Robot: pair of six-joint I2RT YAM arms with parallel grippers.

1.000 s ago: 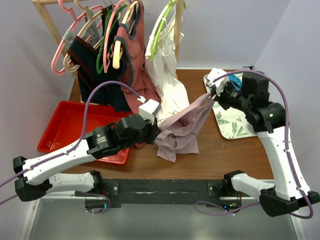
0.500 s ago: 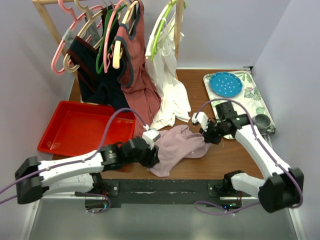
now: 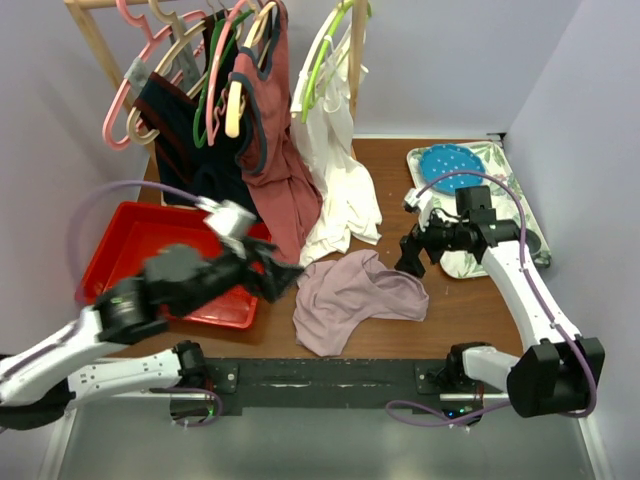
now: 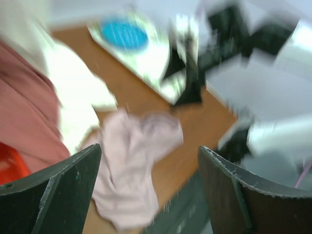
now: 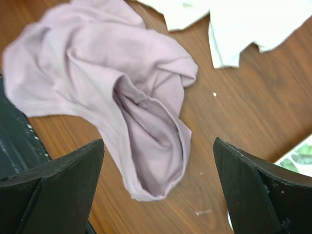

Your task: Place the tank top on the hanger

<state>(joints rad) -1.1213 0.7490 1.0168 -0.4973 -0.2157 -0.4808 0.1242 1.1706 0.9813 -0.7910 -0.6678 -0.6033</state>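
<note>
The salmon-pink hanger hangs bare beside the rust-red top, so I should move my left gripper up and outward, toward the rack, onto the hanger's near arm.
The tank top [image 3: 355,295] lies crumpled and loose on the wooden table, pale mauve, with nothing holding it. My left gripper [image 3: 282,272] hovers open just left of it, blurred. In the left wrist view the tank top [image 4: 129,161] shows below and between the spread jaws of the left gripper [image 4: 150,148]. My right gripper [image 3: 408,262] stands open above the cloth's right edge. The right wrist view has the tank top [image 5: 117,83] ahead of the wide-apart jaws of the right gripper [image 5: 158,141]. The salmon-pink hanger [image 3: 125,92] hangs on the rack at the back left.
A red tray [image 3: 120,260] sits at the left. A floral tray [image 3: 500,170] with a blue plate [image 3: 450,168] is at the back right. On the rack hang a rust-red top [image 3: 270,120], dark garments, a white garment [image 3: 335,190] and a lime-green hanger [image 3: 325,55].
Both grippers opened and let go of the tank top, which dropped from a stretched hold onto the table. The left arm pulled back to the left; the right lowered, then drew slightly away.
</note>
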